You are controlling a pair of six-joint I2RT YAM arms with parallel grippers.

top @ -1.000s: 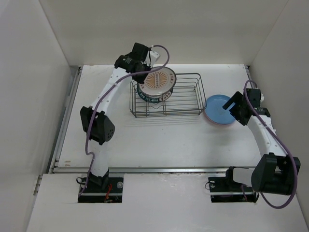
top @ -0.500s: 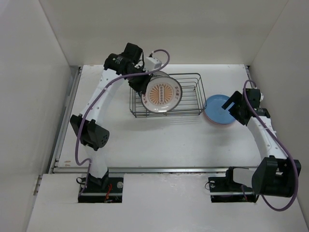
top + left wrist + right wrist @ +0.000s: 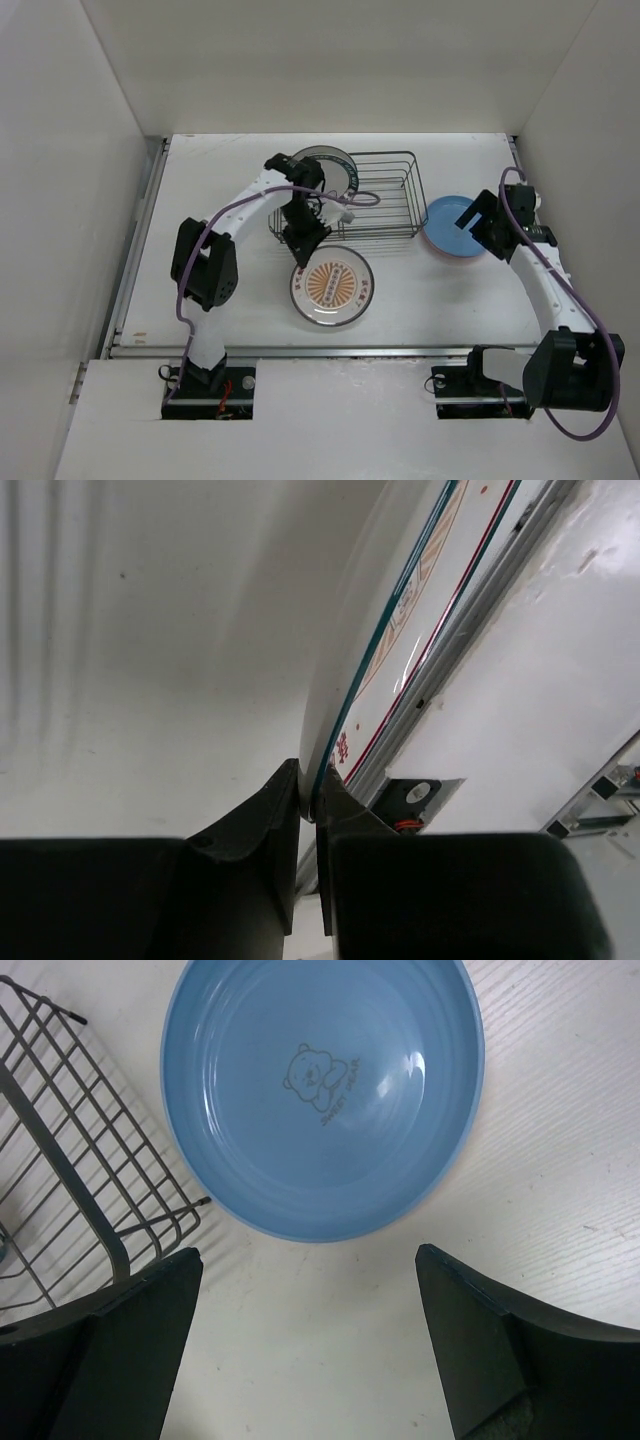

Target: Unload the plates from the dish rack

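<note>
The white plate stands racked, so next my right gripper needs to go left in the top view, over the dish rack, to the white plate's rim (image 3: 355, 178) facing the empty slots.
My left gripper (image 3: 303, 243) is shut on the rim of the white plate with the orange pattern (image 3: 333, 285), which lies nearly flat, low in front of the dish rack (image 3: 385, 215). In the left wrist view the fingers (image 3: 275, 815) pinch that plate's edge (image 3: 400, 610). A plate with a dark-green rim (image 3: 325, 163) stands in the rack's left end. The blue plate (image 3: 455, 222) lies right of the rack, with a pink rim (image 3: 431, 244) showing under it. My right gripper (image 3: 480, 218) is open and empty just over it; the blue plate (image 3: 320, 1090) fills its wrist view. The plate in the rack's left end is grey-white.
White walls close in the table on the left, back and right. A metal rail (image 3: 330, 350) runs along the table's near edge. The rack's corner (image 3: 70, 1160) sits close to the right gripper's left finger.
My left arm has lifted the orange-patterned plate out of the rack and swung it forward and down to the table in front of the rack. The right arm has barely moved.
</note>
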